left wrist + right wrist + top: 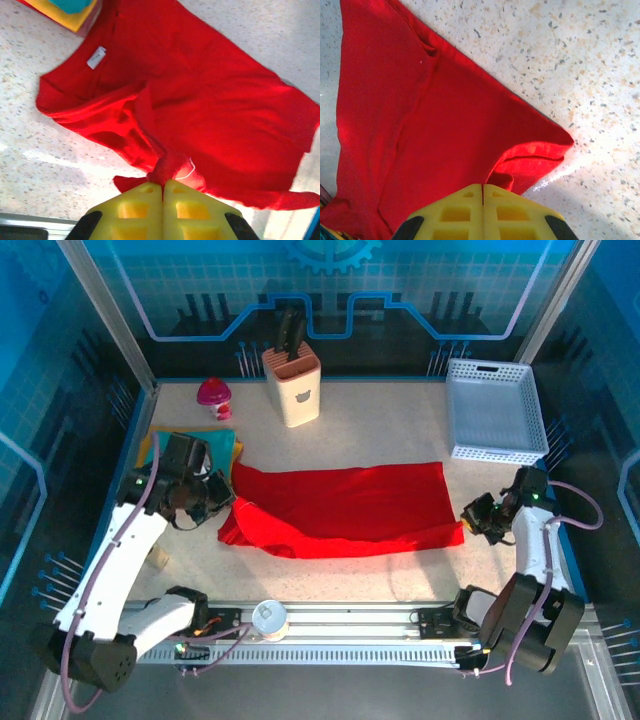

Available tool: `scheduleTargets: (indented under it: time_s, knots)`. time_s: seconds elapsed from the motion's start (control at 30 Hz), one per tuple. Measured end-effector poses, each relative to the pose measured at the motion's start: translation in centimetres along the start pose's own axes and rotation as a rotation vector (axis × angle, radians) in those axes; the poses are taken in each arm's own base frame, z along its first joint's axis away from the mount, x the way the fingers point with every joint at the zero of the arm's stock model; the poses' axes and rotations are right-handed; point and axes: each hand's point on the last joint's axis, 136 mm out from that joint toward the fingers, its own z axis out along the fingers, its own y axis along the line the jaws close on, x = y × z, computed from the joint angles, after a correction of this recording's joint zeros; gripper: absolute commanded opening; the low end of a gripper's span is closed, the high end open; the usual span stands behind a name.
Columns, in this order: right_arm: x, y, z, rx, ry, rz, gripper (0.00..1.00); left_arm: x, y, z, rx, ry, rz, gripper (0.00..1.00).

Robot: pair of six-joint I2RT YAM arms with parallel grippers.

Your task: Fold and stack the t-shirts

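The red cloth goes outward in my left gripper next, near the t-shirt's uncovered far edge beside the stack, and then my left gripper releases it.
The large bright red t-shirt [345, 508] lies spread across the table's middle, folded lengthwise, collar end at the left. My left gripper [222, 502] is shut on a bunch of the red t-shirt [200, 90] at its left end, cloth pinched between the yellow fingers [145, 200]. My right gripper [470, 517] is shut on the red t-shirt [420, 130] at its near right corner, which curls up at the yellow fingers [510, 205]. A stack of folded t-shirts [228, 445], teal over yellow, sits behind the left gripper; its corner [70, 10] shows in the left wrist view.
A white perforated basket [493, 410] stands at the back right. A cream knife block [292, 388] and a pink toy [214, 397] stand along the back. A tin can [269, 618] sits on the front rail.
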Motion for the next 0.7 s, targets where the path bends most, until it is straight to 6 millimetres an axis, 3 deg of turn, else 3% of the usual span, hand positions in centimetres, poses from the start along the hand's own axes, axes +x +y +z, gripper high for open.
scheduleTargets:
  time_s: [0.17,0.4,0.7]
  knots:
    - [-0.7,-0.3,1.5,0.014,0.031,0.001,0.00,-1.5,0.8,0.7,-0.057,-0.014,0.002,0.00]
    - [-1.5,-0.2,3.4,0.015,0.082,0.006,0.00,-4.2,-1.0,0.3,-0.048,-0.063,0.030,0.00]
    - [-2.7,1.6,4.0,-0.025,0.079,-0.037,0.00,-5.1,-1.0,1.7,-0.081,-0.053,0.050,0.00]
